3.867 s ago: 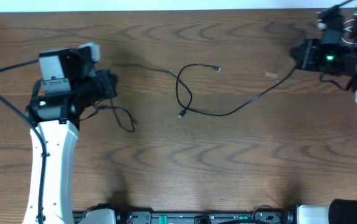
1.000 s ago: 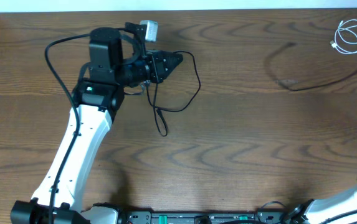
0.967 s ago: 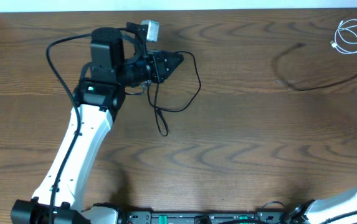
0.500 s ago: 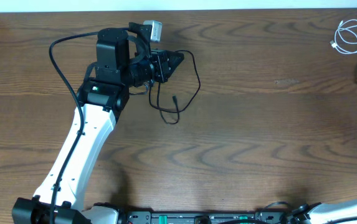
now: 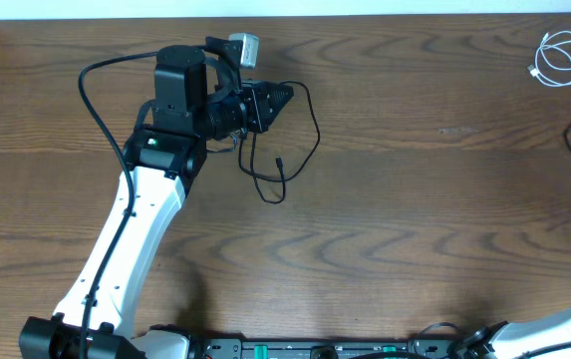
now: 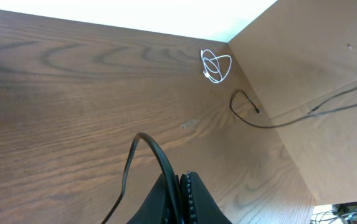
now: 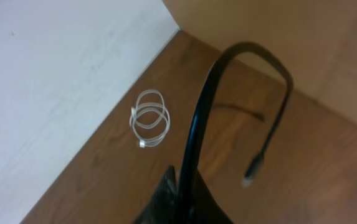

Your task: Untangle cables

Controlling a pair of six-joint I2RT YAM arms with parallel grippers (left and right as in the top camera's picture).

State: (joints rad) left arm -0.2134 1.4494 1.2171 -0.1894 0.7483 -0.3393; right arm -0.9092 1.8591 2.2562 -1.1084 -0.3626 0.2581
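Next, my right gripper comes down toward the bare wood beside the white cable and releases the second black cable there, since its plug dangles free.
My left gripper point(image 5: 283, 97) is shut on a thin black cable point(image 5: 318, 128) at the table's upper left. That cable hangs in a loose loop below the jaws, its plug point(image 5: 279, 158) curled back inward. The left wrist view has the same cable point(image 6: 142, 135) arching up out of the shut left gripper point(image 6: 181, 178). The right gripper point(image 7: 184, 171) is off the overhead view and shut on a second black cable point(image 7: 199, 106), whose plug point(image 7: 249, 177) dangles free. A bend of that cable point(image 5: 570, 138) pokes in at the right edge. The white cable point(image 5: 562, 58) lies coiled in the far right corner.
A wooden side board point(image 6: 303, 62) stands along the table's right edge, beyond the white coil point(image 6: 215, 65). The pale strip point(image 7: 53, 74) past the table's far edge runs close to the coil point(image 7: 150, 118). The left arm point(image 5: 126, 239) crosses the table's left half.
The black cable on the right has been pulled off toward the right edge. The left gripper edged right and the free end of its cable curled upward.
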